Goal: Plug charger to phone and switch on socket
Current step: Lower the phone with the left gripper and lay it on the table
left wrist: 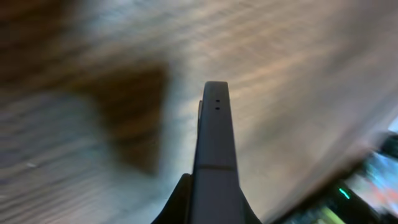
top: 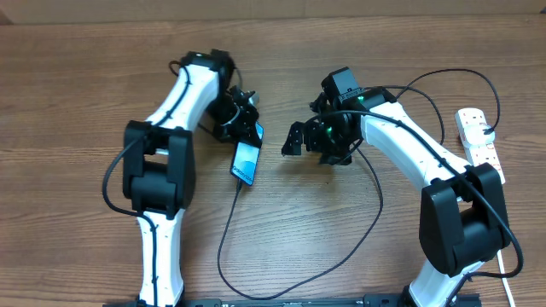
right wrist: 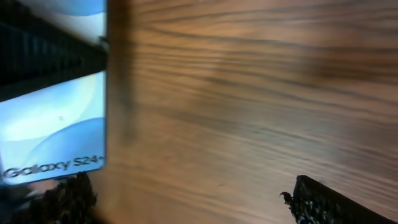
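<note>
The phone in the robot's left gripper hangs tilted above the table, so next the robot needs to turn it on edge, lower it onto the wood by its near end (top: pixel 257 179) and let it go.
The phone (top: pixel 246 160) lies tilted near the table's middle, blue screen up. My left gripper (top: pixel 245 126) is shut on its far end. In the left wrist view the phone's dark edge (left wrist: pixel 214 143) sticks out from between the closed jaws. The charger (top: pixel 229 247), a thin black cable, runs from the phone's near end, loops toward the front edge and passes behind my right arm. I cannot tell whether its tip is seated. My right gripper (top: pixel 299 136) stands open to the right of the phone with nothing in it. Its camera shows the phone's screen (right wrist: pixel 56 124). The socket (top: pixel 478 141) lies at the far right.
A white plug (top: pixel 488 131) sits in the socket and a white lead (top: pixel 512 256) trails toward the front right corner. The black cable arcs over the table behind my right arm (top: pixel 401 141). Bare wood lies between the two arms.
</note>
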{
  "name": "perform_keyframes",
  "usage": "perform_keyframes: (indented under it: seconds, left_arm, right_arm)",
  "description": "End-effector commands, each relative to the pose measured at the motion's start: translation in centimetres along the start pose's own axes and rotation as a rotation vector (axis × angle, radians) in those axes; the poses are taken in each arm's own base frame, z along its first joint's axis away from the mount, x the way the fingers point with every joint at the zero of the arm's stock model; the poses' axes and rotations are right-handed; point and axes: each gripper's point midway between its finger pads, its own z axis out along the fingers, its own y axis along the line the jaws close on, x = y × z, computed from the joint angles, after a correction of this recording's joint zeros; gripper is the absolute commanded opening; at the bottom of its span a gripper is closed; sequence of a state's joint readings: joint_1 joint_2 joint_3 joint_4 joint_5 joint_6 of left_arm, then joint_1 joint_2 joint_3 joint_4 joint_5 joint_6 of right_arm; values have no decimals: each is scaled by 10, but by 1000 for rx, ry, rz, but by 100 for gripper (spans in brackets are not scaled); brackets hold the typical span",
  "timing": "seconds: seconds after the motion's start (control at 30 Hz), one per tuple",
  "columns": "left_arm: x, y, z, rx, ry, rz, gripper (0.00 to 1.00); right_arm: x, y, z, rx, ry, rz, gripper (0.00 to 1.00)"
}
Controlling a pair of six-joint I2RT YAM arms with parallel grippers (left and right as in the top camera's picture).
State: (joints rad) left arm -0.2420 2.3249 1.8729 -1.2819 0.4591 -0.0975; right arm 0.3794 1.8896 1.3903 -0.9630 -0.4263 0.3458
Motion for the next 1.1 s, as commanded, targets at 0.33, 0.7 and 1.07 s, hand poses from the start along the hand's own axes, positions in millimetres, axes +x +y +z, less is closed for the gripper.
perform_keyframes:
  seconds: [0.33,0.7,1.07]
  left_arm:
    - [-11,11,4,-311,-102,-124,8]
    - [-9,13,5,-313,-94,-130,28]
    - [-10,13,5,-313,-95,-130,36]
  right_arm:
    - [-10,-16,-6,88,-55,-8,100]
    - [-11,-17,-6,98,-60,-8,100]
    - [-11,-17,-6,98,-59,-8,100]
